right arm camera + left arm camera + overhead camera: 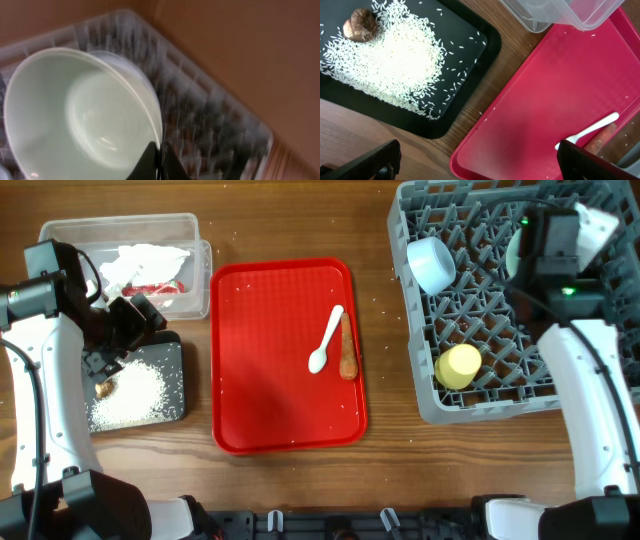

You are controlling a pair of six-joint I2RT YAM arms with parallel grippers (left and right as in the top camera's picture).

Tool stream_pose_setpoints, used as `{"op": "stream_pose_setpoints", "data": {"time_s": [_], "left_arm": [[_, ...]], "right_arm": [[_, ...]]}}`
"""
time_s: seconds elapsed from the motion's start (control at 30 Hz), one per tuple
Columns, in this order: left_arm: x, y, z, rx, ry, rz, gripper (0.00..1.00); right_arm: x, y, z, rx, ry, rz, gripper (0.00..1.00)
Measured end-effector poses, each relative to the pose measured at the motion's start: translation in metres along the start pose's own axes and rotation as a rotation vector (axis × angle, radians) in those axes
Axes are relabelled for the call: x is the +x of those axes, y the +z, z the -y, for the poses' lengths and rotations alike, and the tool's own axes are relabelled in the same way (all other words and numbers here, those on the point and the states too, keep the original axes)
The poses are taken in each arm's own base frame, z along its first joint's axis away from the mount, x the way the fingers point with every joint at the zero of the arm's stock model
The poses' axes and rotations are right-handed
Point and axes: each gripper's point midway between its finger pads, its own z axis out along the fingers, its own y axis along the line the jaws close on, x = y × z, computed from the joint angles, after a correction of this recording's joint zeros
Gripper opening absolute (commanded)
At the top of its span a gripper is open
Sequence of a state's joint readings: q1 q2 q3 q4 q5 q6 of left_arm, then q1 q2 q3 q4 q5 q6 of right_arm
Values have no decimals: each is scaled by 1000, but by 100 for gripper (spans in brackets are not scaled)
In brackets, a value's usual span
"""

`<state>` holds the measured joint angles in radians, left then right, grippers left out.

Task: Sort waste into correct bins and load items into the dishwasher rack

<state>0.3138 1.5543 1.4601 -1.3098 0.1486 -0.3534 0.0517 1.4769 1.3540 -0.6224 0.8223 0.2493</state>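
My right gripper tilts the pale-green cup next and brings it down into the empty prongs beside the light-blue dish [432, 263].
My left gripper [118, 340] [480, 167] is open and empty, above the black tray [175, 355] [470, 60]. That tray holds loose rice [128, 395] [395, 55] and a brown nut-like scrap [104, 388] [360, 25]. The clear tub [120, 228] [560, 15] holds a white tissue [145, 260] and a red wrapper [155, 287]. My right gripper [535, 242] [159, 156] is shut on the rim of the pale-green cup [513, 252] [75, 115], over the grey rack [500, 395] [210, 130]. A light-blue bowl [432, 263] and a yellow cup [460, 366] sit in the rack.
The large red tray [270, 380] [545, 100] lies mid-table with the white spoon [327, 340] [590, 131] and the orange-brown stick [347, 348] [602, 141] side by side on it. A few stray rice grains dot the tray and the wooden table.
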Motion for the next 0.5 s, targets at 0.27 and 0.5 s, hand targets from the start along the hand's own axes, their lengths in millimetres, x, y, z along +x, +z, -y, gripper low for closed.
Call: {"op": "stream_pose_setpoints", "data": {"time_s": [0.27, 0.5], "left_arm": [[0, 0, 1, 6, 0, -2, 100], [0, 0, 1, 7, 0, -2, 100]], "right_arm": [[-82, 0, -39, 192, -327, 316, 4], [-27, 58, -91, 257, -875, 169, 4]]}}
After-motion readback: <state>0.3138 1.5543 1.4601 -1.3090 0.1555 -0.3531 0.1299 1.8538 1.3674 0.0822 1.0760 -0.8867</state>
